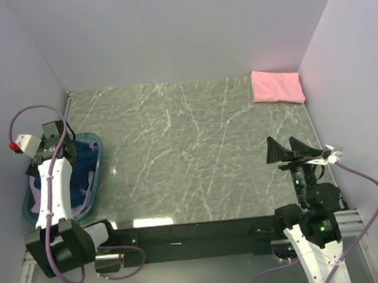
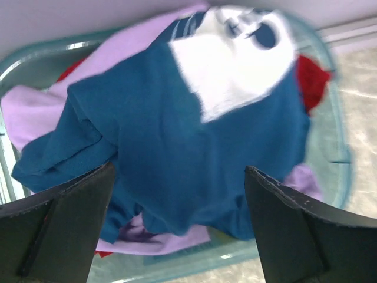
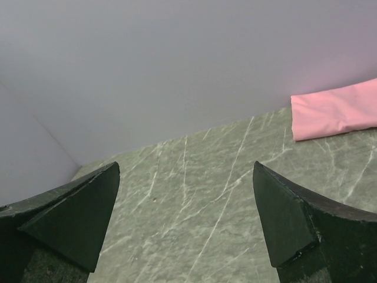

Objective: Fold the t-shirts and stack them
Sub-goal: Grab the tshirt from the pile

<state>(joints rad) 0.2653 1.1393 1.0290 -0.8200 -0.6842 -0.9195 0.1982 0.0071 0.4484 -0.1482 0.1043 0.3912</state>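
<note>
The left gripper moves down into the teal basket point(image 2: 330, 153) next and closes on the cloth there, as the navy shirt's plain middle point(image 2: 177, 184) lies uppermost below it.
A navy blue t-shirt point(image 2: 177, 135) with a pale blue-white print point(image 2: 235, 59) lies crumpled on top of a lavender t-shirt point(image 2: 35, 106) and a red t-shirt point(image 2: 309, 79) in the teal basket point(image 2: 330, 153). My left gripper point(image 2: 179, 168) is open and empty, hovering just above the navy shirt; in the top view it point(image 1: 63, 139) is over the basket point(image 1: 95, 181). A folded pink t-shirt point(image 1: 276, 86) lies at the table's far right corner and also shows in the right wrist view point(image 3: 336, 109). My right gripper point(image 1: 288, 148) is open and empty above the table's right side.
The basket stands at the table's left edge against the left wall. Pale walls close in the table on the left, back and right. The green marble tabletop point(image 1: 189, 148) lies between the basket and the pink shirt.
</note>
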